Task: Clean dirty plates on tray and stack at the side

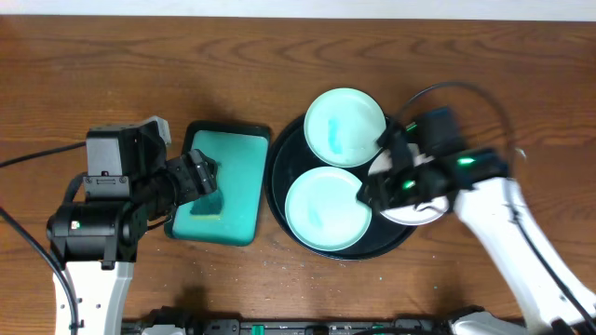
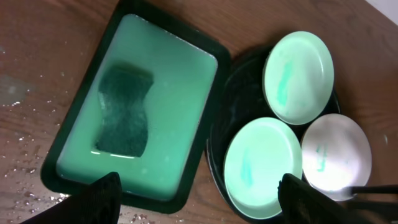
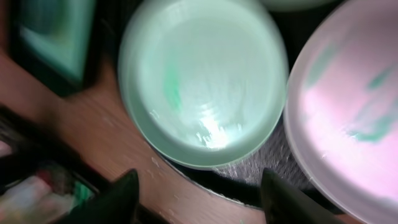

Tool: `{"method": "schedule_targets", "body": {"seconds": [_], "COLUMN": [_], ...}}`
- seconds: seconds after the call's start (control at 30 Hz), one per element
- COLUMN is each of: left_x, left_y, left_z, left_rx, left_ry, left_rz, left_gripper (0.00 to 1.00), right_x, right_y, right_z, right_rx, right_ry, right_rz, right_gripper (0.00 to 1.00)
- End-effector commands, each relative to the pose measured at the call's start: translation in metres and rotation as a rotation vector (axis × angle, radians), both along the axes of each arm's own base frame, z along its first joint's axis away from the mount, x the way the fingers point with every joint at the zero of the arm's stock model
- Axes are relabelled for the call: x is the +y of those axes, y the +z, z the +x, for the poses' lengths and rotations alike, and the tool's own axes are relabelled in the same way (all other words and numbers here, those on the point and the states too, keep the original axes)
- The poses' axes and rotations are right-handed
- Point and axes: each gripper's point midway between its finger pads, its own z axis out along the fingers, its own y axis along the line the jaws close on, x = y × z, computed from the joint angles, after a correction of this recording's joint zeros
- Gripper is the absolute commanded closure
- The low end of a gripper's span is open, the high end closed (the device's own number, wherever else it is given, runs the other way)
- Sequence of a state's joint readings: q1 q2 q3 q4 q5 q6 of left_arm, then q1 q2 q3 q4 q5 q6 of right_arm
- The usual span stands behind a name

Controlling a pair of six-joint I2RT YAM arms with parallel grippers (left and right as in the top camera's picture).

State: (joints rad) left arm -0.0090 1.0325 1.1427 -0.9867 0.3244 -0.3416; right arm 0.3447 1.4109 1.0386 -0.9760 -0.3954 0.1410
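The plates still have teal smears on them. My open left gripper will move down next, into the rectangular tray and onto the dark sponge (image 1: 209, 202) (image 2: 124, 115) lying below it.
Two pale-mint plates and one pale-pink plate, all with teal smears, lie on the round black tray (image 1: 282, 166): one mint plate at the back (image 1: 345, 127), one at the front (image 1: 323, 209), and the pink one at the right (image 1: 416, 214), partly under my right arm. My right gripper (image 1: 384, 179) is open and empty, low over the tray between the plates. In the right wrist view its fingers (image 3: 202, 199) straddle the tray's rim (image 3: 261, 171), with the front plate (image 3: 202, 81) ahead and the pink plate (image 3: 348, 118) to the right. My left gripper (image 1: 200, 177) is open and empty above the rectangular tray.
A rectangular teal tray with a black rim (image 1: 223, 181) stands left of the round tray. It holds teal liquid and a dark green sponge (image 2: 124, 112). Water drops lie on the wood (image 2: 25, 180) beside it. Brown tabletop (image 1: 521, 84) surrounds both trays.
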Motion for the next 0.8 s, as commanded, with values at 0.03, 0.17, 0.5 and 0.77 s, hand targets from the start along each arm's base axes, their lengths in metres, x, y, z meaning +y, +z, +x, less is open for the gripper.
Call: {"method": "schedule_targets", "body": {"seconds": [0.03, 0.17, 0.5, 0.77], "left_x": [-0.002, 0.003, 0.006, 0.036], "left_y": [0.010, 0.007, -0.032, -0.101], "left_z": [0.003, 0.002, -0.010, -0.014], "left_rx": [-0.026, -0.017, 0.139, 0.391], "left_ry": [-0.005, 0.014, 0.022, 0.125], "left_rz": [-0.017, 0.009, 0.026, 0.174], "left_gripper": [0.19, 0.19, 0.20, 0.26], "right_x": [-0.020, -0.030, -0.022, -0.034], "right_y": [-0.059, -0.087, -0.129, -0.127], "right_z": [-0.016, -0.008, 0.020, 0.040], "right_rx": [0.088, 0.084, 0.051, -0.015], "right_ry": [-0.105, -0.187, -0.230, -0.297], "right_rz": [-0.244, -0.312, -0.304, -0.326], "right_gripper": [0.51, 0.51, 0.99, 0.99]}}
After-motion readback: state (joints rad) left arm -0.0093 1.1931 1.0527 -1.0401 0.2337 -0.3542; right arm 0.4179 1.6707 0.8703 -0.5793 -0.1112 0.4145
